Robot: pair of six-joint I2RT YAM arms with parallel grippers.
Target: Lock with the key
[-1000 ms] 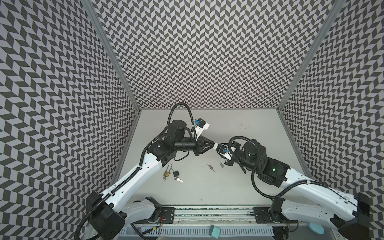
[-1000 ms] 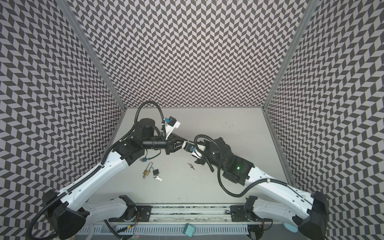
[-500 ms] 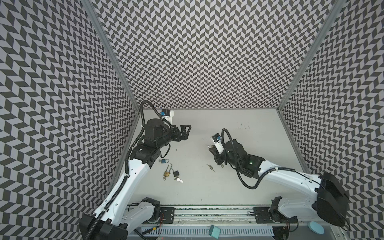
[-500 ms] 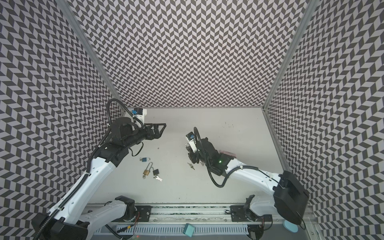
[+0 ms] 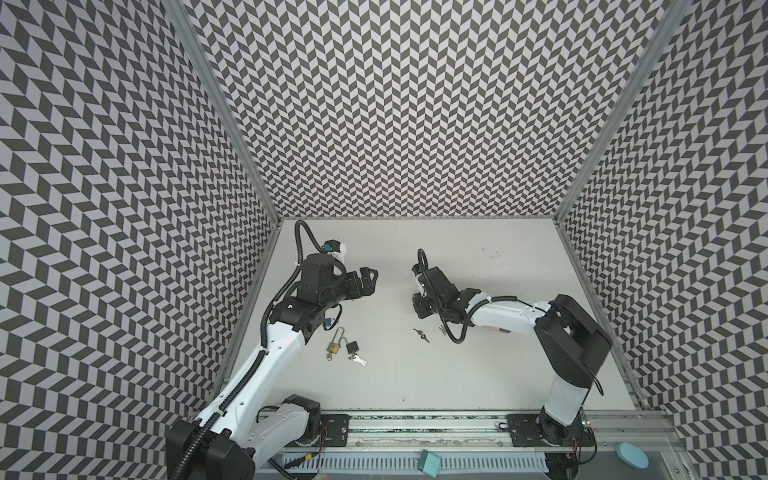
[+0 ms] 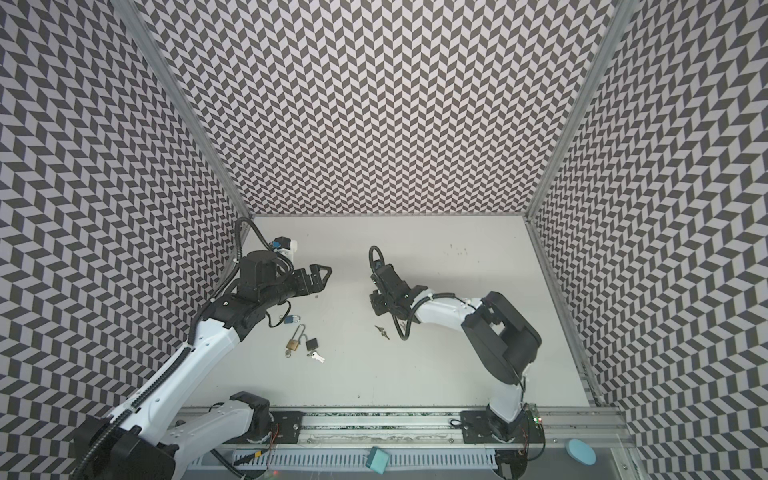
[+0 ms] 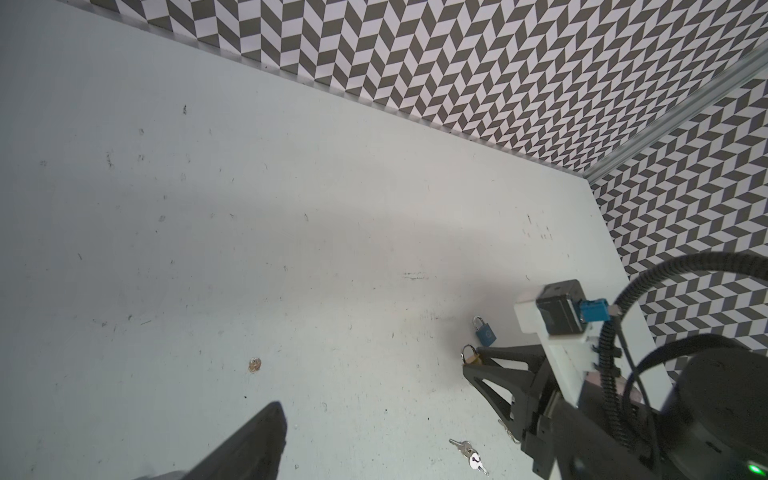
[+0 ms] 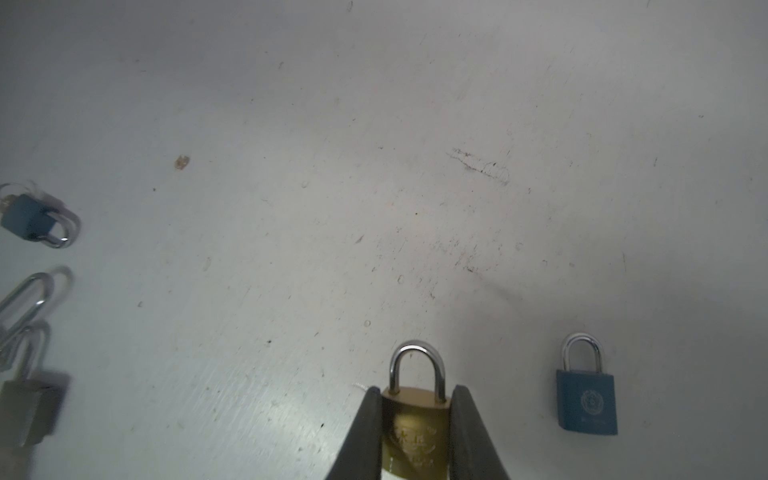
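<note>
My right gripper lowers to the bare tabletop (image 8: 461, 365) close below, beside the blue padlock, and releases the brass padlock next, as the brass padlock's shackle looks pushed in.
My right gripper (image 8: 415, 390) is shut on the body of a small brass padlock (image 8: 415, 432), low over the table. Its silver shackle (image 8: 417, 365) looks pushed in. The padlock's underside is hidden, so I cannot tell whether a key sits in it. In both top views that gripper (image 5: 419, 309) (image 6: 376, 305) covers the padlock. A loose bunch of keys (image 5: 421, 334) (image 7: 469, 455) lies just in front of it. My left gripper (image 5: 368, 280) (image 6: 322, 278) hangs wide open and empty at the left. Both of its fingers (image 7: 257, 440) show in the left wrist view.
A blue padlock (image 8: 586, 399) lies beside the held one. Near the left arm lie another blue padlock (image 6: 291, 319), a long-shackled brass padlock (image 5: 333, 348) and a black padlock (image 5: 353, 347) with a silver key (image 5: 359, 360). Patterned walls close three sides.
The left gripper opened, let go at the right gripper's tip and drew back to the left. The right arm pulled back and sank towards the table, still holding the brass padlock.
</note>
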